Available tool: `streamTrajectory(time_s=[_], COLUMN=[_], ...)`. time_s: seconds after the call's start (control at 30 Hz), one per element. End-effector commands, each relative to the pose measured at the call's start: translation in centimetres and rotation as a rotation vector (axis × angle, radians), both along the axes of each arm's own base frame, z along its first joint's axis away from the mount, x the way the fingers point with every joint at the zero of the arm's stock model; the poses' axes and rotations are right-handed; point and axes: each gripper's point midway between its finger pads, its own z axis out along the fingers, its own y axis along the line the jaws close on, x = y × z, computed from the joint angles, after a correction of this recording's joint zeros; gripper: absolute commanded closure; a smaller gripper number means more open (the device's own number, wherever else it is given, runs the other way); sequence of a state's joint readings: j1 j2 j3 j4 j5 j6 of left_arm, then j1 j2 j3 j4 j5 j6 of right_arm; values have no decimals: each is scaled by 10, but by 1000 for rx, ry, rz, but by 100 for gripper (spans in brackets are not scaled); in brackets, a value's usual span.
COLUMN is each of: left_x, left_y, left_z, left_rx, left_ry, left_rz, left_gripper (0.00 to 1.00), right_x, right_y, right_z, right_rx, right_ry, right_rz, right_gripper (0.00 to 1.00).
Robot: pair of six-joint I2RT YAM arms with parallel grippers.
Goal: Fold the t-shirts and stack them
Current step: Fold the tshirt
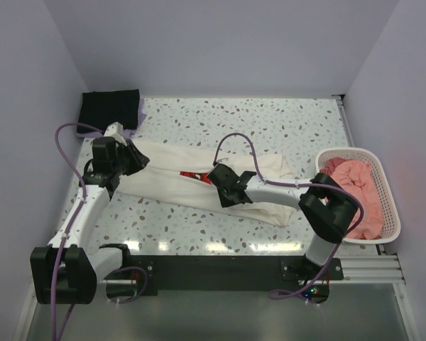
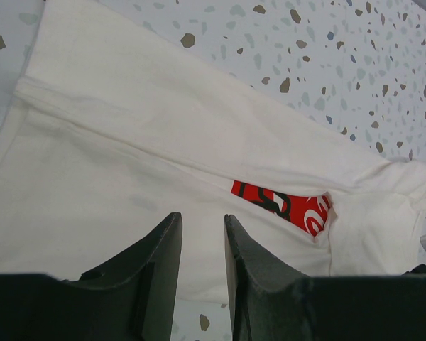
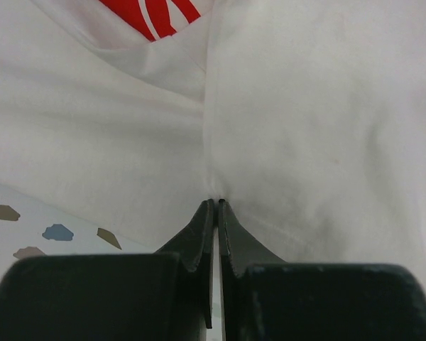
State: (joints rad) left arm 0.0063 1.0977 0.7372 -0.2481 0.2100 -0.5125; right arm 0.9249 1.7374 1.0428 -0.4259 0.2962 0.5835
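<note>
Next, my left gripper lowers toward the red print (image 2: 284,206), onto the near cloth layer beside it, as its open fingers hover empty above the folded t-shirt.
A cream-white t-shirt (image 1: 170,183) lies folded into a long strip across the middle of the table, with a bit of its red print (image 2: 284,206) peeking out of the fold. My left gripper (image 1: 138,160) hovers at the strip's left end, jaws apart over the cloth (image 2: 163,142) with nothing between them (image 2: 203,220). My right gripper (image 1: 213,174) is at the strip's middle, shut on a pinch of the cream cloth (image 3: 305,106) that puckers at its tips (image 3: 217,202). A folded black t-shirt (image 1: 110,108) lies at the back left on a lavender one (image 1: 133,128).
A white slatted basket (image 1: 385,186) at the right edge holds a crumpled salmon-pink t-shirt (image 1: 355,190). Pale walls close in the table on the left, back and right. The right arm's cable (image 1: 234,138) loops over the shirt.
</note>
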Motion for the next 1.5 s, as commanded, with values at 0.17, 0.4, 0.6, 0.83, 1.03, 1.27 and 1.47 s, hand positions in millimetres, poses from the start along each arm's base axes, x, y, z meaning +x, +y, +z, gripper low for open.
streamTrajectory(time_s=[0.17, 0.4, 0.6, 0.83, 1.03, 1.27, 1.47], left_x=[4, 4, 4, 6, 19, 24, 17], left_y=[-2, -2, -2, -3, -14, -41, -58], left_z=[3, 4, 3, 2, -11, -51, -90], left_rx=[-10, -6, -9, -45, -59, -43, -6], left_ry=[-32, -34, -30, -15, 34, 114, 185], left_rz=[-11, -11, -9, 16, 59, 75, 47], left_gripper=[65, 65, 65, 65, 66, 69, 79], right_x=[-1, 2, 9, 0, -4, 11, -3], right_y=[23, 33, 39, 43, 32, -35, -69], right_z=[32, 34, 31, 27, 57, 55, 17], right_rx=[107, 146, 167, 222, 276, 323, 317], right_ry=[-7, 0, 18, 56, 8, -24, 18], right_rz=[40, 38, 25, 40, 43, -182, -304], right_gripper=[100, 100, 100, 87, 59, 56, 57])
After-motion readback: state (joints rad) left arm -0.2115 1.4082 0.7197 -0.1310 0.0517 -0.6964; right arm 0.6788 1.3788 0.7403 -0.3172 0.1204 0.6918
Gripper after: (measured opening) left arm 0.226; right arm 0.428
